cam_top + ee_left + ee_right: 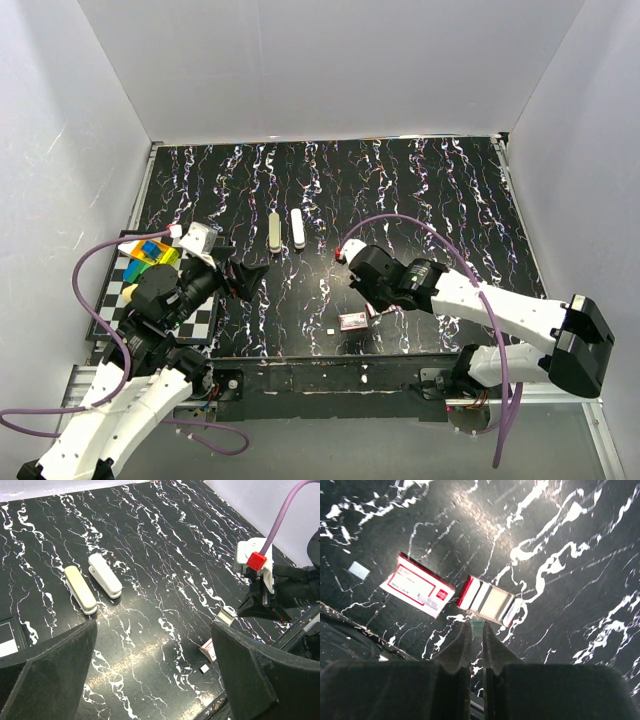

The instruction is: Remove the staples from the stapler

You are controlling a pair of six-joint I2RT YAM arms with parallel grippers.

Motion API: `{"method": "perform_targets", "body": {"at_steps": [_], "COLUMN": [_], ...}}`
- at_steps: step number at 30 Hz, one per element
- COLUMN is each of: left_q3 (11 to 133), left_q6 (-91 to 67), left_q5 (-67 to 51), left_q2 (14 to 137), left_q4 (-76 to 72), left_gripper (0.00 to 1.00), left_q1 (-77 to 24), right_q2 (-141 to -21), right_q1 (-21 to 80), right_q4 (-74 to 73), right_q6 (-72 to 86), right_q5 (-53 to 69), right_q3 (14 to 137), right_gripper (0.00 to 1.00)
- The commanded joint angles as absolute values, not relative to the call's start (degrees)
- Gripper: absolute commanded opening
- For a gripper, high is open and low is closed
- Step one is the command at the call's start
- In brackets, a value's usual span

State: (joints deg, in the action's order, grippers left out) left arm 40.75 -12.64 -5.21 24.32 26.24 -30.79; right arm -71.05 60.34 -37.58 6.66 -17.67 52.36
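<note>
My right gripper holds the staples above the open tray (490,601), which lies crooked below their strip. It next needs to turn square with the tray, lower onto its bare beige bottom and release them.
Two closed staplers lie side by side at mid-table: a beige stapler (275,232) (80,589) and a white stapler (297,230) (105,575). My right gripper (373,304) (477,630) is shut on a short ribbed silvery strip of staples (477,624), held at its tips just above an open red-ended box tray (490,601). A closed pink-and-white box (353,321) (417,584) lies beside the tray. My left gripper (250,275) (152,665) is open and empty, above bare table near the staplers.
A small white scrap (330,328) (204,668) (358,570) lies near the front edge. A checkered board (205,315) with coloured blocks (150,255) sits at the left under my left arm. White walls enclose the table.
</note>
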Motion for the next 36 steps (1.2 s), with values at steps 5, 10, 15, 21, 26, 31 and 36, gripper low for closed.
{"method": "perform_targets", "body": {"at_steps": [5, 10, 15, 21, 26, 31, 36], "left_q3": [40.43, 40.43, 40.43, 40.43, 40.52, 40.52, 40.52], "left_q6": [-12.83, -12.83, -12.75, -12.74, -12.75, -12.66, -12.57], "left_q5": [-3.60, -3.60, -3.60, -3.34, -3.16, -3.25, -3.25], "left_q2": [25.31, 25.93, 26.54, 26.89, 27.07, 27.42, 27.60], "left_q4": [26.89, 26.89, 26.81, 26.81, 26.81, 26.81, 26.81], "left_gripper": [0.98, 0.98, 0.98, 0.98, 0.98, 0.98, 0.98], "left_q1": [-30.41, -30.41, -30.41, -30.41, -30.41, -30.41, -30.41], "right_q2": [-70.57, -71.01, -72.94, -75.05, -77.69, -79.62, -81.21], "right_q1": [56.26, 54.41, 52.74, 50.72, 49.75, 49.48, 49.22], "right_q4": [-37.71, -35.60, -35.15, -35.16, -35.07, -34.02, -33.40], "right_q6": [17.13, 18.63, 19.69, 20.30, 21.36, 21.80, 21.88], "right_q5": [-19.51, -19.51, -18.81, -16.61, -14.15, -13.27, -12.92], "right_q3": [48.69, 46.32, 46.40, 47.81, 48.78, 49.31, 49.66], "right_gripper": [0.08, 0.08, 0.08, 0.08, 0.09, 0.10, 0.11]}}
